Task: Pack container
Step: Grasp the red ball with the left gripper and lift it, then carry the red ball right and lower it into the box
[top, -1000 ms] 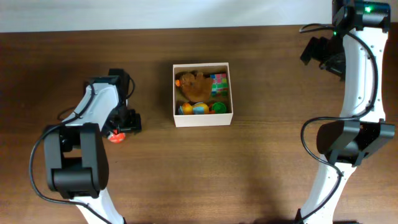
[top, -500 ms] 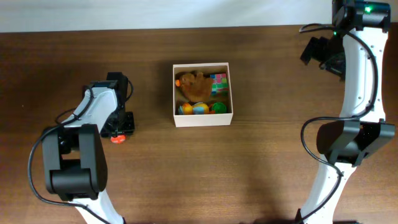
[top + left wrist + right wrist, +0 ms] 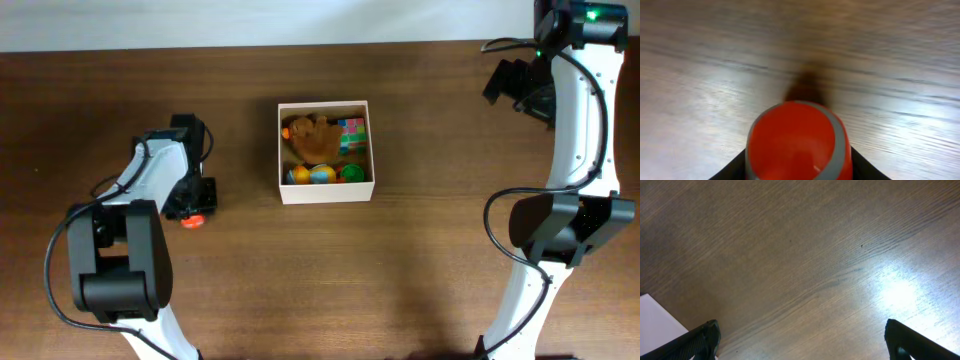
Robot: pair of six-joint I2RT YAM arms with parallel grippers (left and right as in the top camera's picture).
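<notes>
I will next raise my left gripper to clear the box's rim and move it to the right in the overhead view. Then I will lower it and release the ball beside the box's green toy (image 3: 350, 173).
The container (image 3: 325, 192) is a square white box at the table's middle, holding a brown plush toy (image 3: 314, 139), a multicoloured cube (image 3: 351, 133) and several small bright toys along its front. A red ball with a grey stripe (image 3: 192, 221) lies left of the box, low over the wood. My left gripper (image 3: 193, 208) is down at it. In the left wrist view the ball (image 3: 797, 142) fills the gap between the black fingers (image 3: 730, 170) of my left gripper (image 3: 797, 167), which press its sides. My right gripper (image 3: 515, 85) is open and empty at the far right, over bare wood (image 3: 800, 330).
The brown wooden table (image 3: 420, 270) spreads all round the box. A white wall runs along the back edge (image 3: 300, 20). A white corner (image 3: 655, 322) shows at the lower left of the right wrist view.
My left gripper has dipped a little and closed on the red ball. The right arm has not moved.
</notes>
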